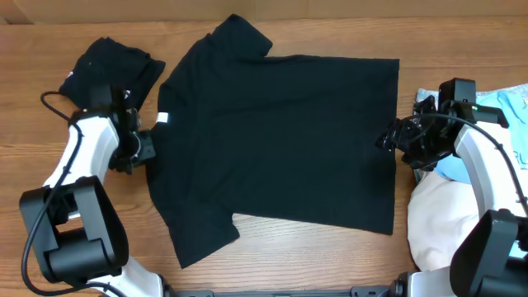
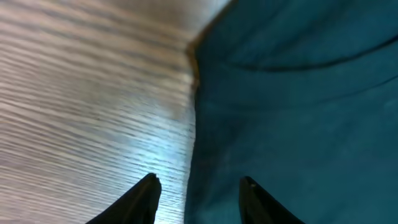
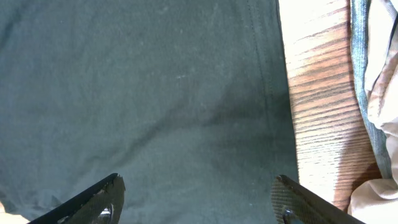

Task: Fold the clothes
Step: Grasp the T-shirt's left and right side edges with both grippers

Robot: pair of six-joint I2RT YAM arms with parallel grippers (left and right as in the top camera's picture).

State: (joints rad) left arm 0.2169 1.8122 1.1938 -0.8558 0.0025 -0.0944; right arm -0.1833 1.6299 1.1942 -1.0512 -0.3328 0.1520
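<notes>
My right gripper moves down toward the right in its wrist view onto the hem's edge beside the pile next, because its open fingers hover over cloth alone.
A black T-shirt lies spread flat across the wooden table, collar to the left with a white tag. My left gripper is open at the shirt's left edge; in the left wrist view its fingers straddle the shirt's edge. My right gripper is open over the shirt's right hem; in the right wrist view its fingers spread wide above the dark cloth. Neither holds anything.
A folded black garment lies at the back left. A pile of white and light blue clothes sits at the right edge, also showing in the right wrist view. Bare wood runs along the front.
</notes>
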